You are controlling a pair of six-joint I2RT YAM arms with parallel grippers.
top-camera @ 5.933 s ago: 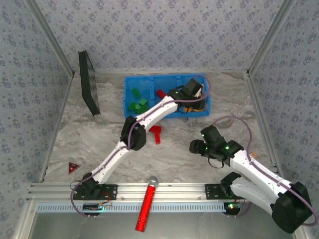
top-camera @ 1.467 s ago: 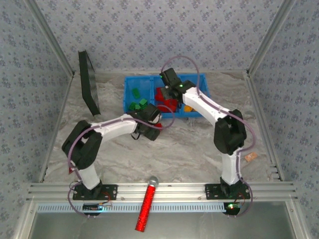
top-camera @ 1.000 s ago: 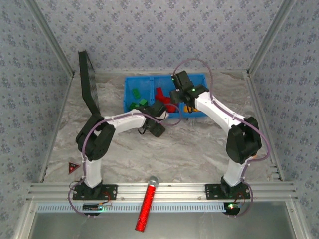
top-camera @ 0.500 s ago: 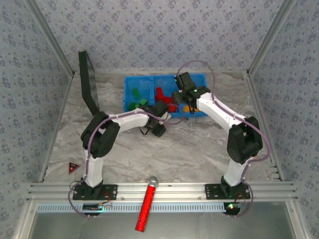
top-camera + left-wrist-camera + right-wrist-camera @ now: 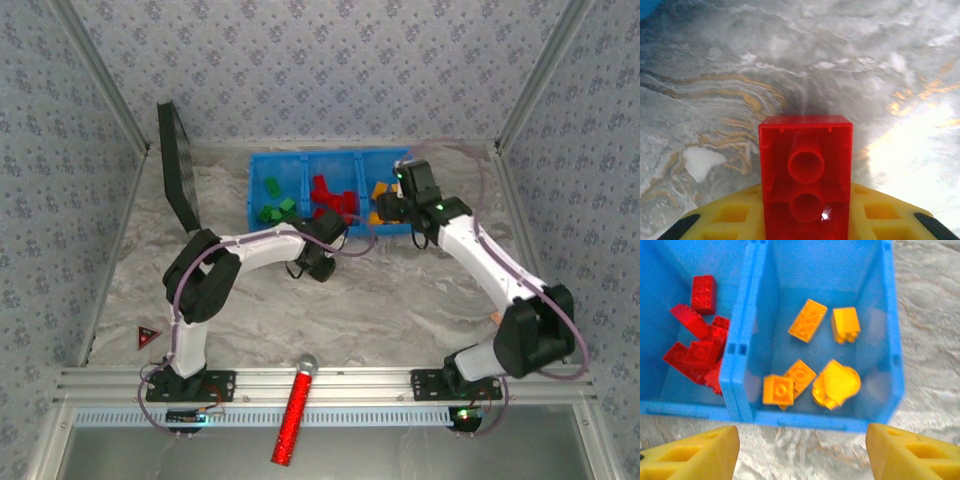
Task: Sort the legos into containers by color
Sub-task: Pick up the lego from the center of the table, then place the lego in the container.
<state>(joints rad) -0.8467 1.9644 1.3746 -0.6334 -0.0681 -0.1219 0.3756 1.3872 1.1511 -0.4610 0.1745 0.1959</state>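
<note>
The left gripper will next rise outward over the near edge of the tray and let go of the red lego, because the middle container of red legos is outward of this gripper.
My left gripper (image 5: pixel 805 210) is shut on a red lego (image 5: pixel 805 172), whose hollow underside faces the camera above the marbled table. From above, this gripper (image 5: pixel 318 264) sits just in front of the blue tray's (image 5: pixel 290 168) near edge. The tray's three containers hold green legos (image 5: pixel 276 210) on the left, red legos (image 5: pixel 331 196) in the middle and yellow-orange legos (image 5: pixel 377 190) on the right. My right gripper (image 5: pixel 802 447) is open and empty, hovering at the near wall of the right container, over orange legos (image 5: pixel 807 320) and a yellow ring piece (image 5: pixel 836 384).
A flat black panel (image 5: pixel 178 180) leans at the back left. A long red glittery cylinder (image 5: pixel 293 415) lies across the front rail. A small red triangle (image 5: pixel 148 336) lies on the table near the left wall. Patterned walls enclose the table.
My left gripper has closed on the red lego in front of the tray. The right gripper has shifted right, from the middle container to the right one.
</note>
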